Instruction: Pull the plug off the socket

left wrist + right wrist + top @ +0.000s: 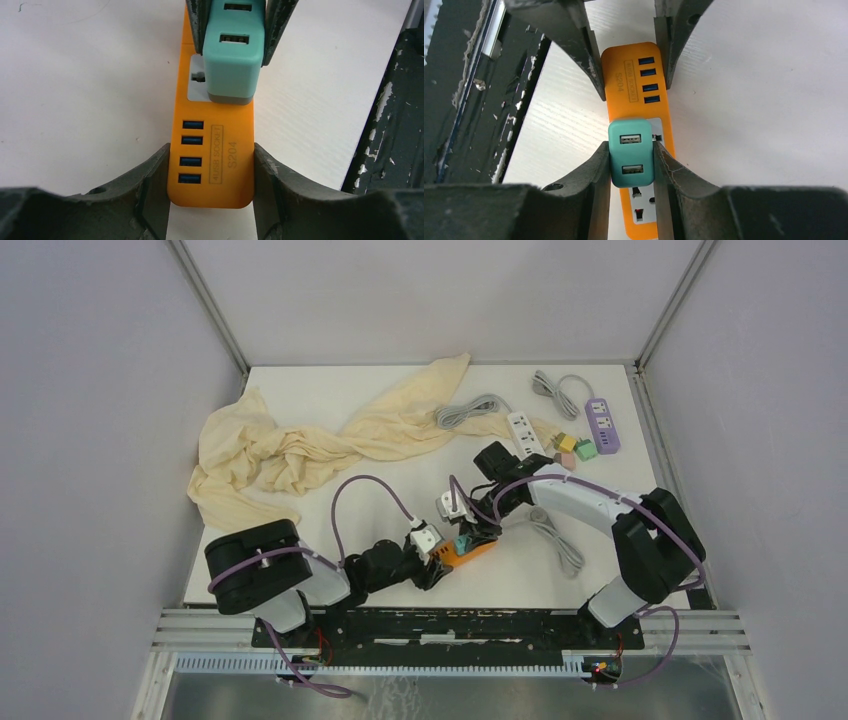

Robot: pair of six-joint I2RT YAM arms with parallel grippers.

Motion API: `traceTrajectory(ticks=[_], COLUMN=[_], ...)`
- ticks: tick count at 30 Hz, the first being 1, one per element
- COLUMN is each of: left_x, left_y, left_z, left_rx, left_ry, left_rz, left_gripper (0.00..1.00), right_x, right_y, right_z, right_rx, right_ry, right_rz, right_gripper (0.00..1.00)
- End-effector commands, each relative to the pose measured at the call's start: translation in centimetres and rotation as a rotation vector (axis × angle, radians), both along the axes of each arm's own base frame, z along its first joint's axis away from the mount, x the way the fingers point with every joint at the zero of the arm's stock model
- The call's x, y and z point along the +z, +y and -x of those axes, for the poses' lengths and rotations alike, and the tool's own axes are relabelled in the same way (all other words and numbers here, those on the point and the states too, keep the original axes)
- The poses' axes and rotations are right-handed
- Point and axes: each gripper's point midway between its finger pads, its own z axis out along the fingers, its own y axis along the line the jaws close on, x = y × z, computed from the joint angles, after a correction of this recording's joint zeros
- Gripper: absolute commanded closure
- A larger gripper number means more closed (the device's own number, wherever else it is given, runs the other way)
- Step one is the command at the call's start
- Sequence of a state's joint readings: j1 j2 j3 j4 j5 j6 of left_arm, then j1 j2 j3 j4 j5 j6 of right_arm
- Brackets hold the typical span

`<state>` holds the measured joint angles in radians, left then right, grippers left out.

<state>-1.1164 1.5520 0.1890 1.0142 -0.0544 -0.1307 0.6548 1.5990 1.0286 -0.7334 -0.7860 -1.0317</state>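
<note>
The right gripper rises from the socket (634,80) next, carries the plug outward and down to the bare tabletop spot by the coloured blocks, and releases it there.
The orange socket strip (478,551) lies flat near the table's front edge, with the teal plug (463,542) standing in its white outlet face. My left gripper (210,176) is shut on the socket's USB end (227,150), one finger pressed on each long side. My right gripper (631,170) is shut on the teal plug (631,152), its pads flat against the plug's two sides. In the left wrist view the plug (232,60) sits with its grey base against the outlet face. The two grippers face each other along the socket (634,80).
A cream cloth (300,450) sprawls over the back left. A white power strip (525,433), a purple power strip (602,426), coloured blocks (575,448) and grey cables (560,540) lie at the back right and right. A black rail (469,90) runs beside the socket.
</note>
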Motion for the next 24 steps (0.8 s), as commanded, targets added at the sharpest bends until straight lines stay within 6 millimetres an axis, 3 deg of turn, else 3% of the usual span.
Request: traceTrajectory(ticks=[1,4,7,10,12,18,20,24], left_x=[-0.7,-0.6,-0.7,-0.7,-0.8,-1.1,-1.1,-1.1], left_y=[0.7,0.7,0.7,0.6,0.5,0.7,0.9,1.2], left_z=[-0.4,-0.5,-0.5,-0.5,-0.5,-0.4,-0.6,-0.7], left_rx=[0.035,0.039,0.037,0.037,0.036,0.041,0.050,0.061], left_ry=[0.002,0.002,0.006,0.008,0.012,0.021,0.023,0.029], left_rz=[-0.029,-0.031,-0.036,-0.038,-0.037,-0.040,-0.036,-0.029], left_gripper=[0.97,0.97,0.97,0.97,0.97,0.97,0.97,0.97], right_x=[1.3,1.2,1.8,2.9,3.2,2.9,2.8,2.6], right_y=[-1.4,-0.5,1.9,4.4,4.8,1.7,0.3,-1.0], right_z=[0.4,2.3,2.7,1.3,-0.1,-3.1,-2.5,0.5], right_rx=[0.146,0.223,0.184,0.010,-0.066,-0.135,-0.074,0.110], right_ry=[-0.132,-0.103,-0.083,-0.018,-0.021,-0.055,-0.068,-0.063], right_rz=[-0.079,-0.112,-0.140,-0.174,-0.175,-0.142,-0.127,-0.148], right_gripper=[1.00,1.00,1.00,1.00,1.00,1.00,1.00,1.00])
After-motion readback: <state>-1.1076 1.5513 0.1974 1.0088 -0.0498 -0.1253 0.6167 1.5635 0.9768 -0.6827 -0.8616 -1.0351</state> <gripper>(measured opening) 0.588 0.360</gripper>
